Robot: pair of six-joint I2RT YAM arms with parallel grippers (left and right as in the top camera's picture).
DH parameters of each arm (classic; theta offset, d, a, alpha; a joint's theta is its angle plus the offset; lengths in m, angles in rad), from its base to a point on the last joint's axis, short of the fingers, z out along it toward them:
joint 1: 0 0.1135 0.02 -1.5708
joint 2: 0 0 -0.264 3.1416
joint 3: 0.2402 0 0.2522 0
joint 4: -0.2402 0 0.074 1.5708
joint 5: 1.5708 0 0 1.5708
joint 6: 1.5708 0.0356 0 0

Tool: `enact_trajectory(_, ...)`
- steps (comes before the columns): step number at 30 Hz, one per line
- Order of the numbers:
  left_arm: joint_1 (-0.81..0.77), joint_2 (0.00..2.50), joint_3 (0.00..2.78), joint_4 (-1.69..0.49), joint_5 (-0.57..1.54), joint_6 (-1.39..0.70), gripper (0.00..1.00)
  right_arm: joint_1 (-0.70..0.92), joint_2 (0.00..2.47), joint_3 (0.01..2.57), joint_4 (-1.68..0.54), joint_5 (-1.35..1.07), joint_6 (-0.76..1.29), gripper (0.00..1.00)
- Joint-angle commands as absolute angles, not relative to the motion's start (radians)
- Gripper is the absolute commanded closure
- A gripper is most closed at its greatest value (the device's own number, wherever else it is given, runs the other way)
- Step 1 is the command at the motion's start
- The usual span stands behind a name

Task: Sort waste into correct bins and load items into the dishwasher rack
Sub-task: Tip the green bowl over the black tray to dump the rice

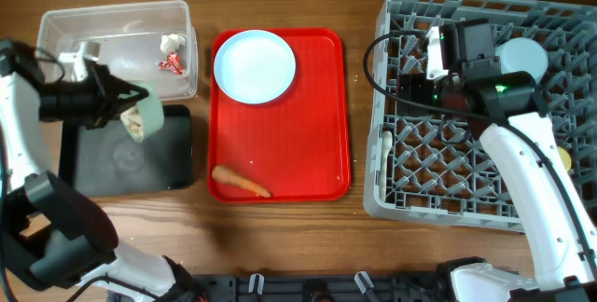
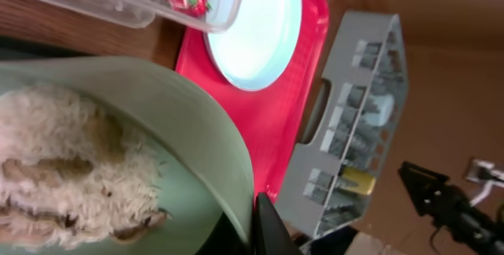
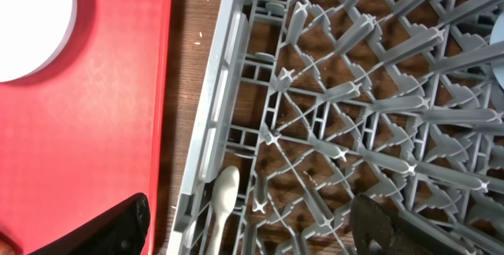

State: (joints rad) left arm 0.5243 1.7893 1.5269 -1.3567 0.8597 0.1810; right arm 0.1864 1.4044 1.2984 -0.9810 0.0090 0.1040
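Observation:
My left gripper will next tip the scraps into the black tray, then carry the bowl to the bare spot beside the rack and release it there, because the red tray (image 1: 308, 144) is bare there.
My left gripper (image 1: 119, 104) is shut on the rim of the pale green bowl (image 1: 145, 116) and holds it tilted over the black tray (image 1: 173, 167). In the left wrist view the bowl (image 2: 189, 129) holds pale rice scraps (image 2: 71, 168), with my finger (image 2: 268, 227) on its rim. The red-and-white wrapper (image 1: 171, 60) lies in the clear tub (image 1: 65, 27). The pale plate (image 1: 254, 66) and the carrot (image 1: 241, 182) are on the red serving tray (image 1: 308, 144). My right gripper (image 3: 252, 227) is open above the grey rack (image 1: 485, 204), near the white spoon (image 3: 224, 196) lying in it.
A light blue bowl (image 1: 520, 57) and a yellow cup (image 1: 564, 159) sit in the rack. The spoon (image 1: 387, 148) lies along the rack's left edge. The red tray lies between the bins and the rack.

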Motion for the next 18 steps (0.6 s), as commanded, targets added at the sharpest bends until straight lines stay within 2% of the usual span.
enact_trajectory(1,0.598,1.764,1.405,-1.293,0.996,0.233,0.96,0.187,1.410,1.309,-0.985,0.030,0.108,0.17)
enact_trajectory(7,0.661,1.764,1.218,-1.136,1.140,0.264,0.96,0.187,1.410,1.309,-0.990,0.030,0.109,0.18)
enact_trajectory(15,0.733,1.764,1.169,-1.143,1.318,0.306,0.96,0.187,1.410,1.309,-1.007,0.030,0.112,0.18)
enact_trajectory(16,0.746,1.766,1.169,-1.135,1.308,0.205,0.96,0.187,1.410,1.309,-1.007,0.030,0.112,0.18)
enact_trajectory(18,0.754,1.766,1.169,-1.151,1.348,0.273,0.96,0.187,1.410,1.309,-1.011,0.030,0.113,0.18)
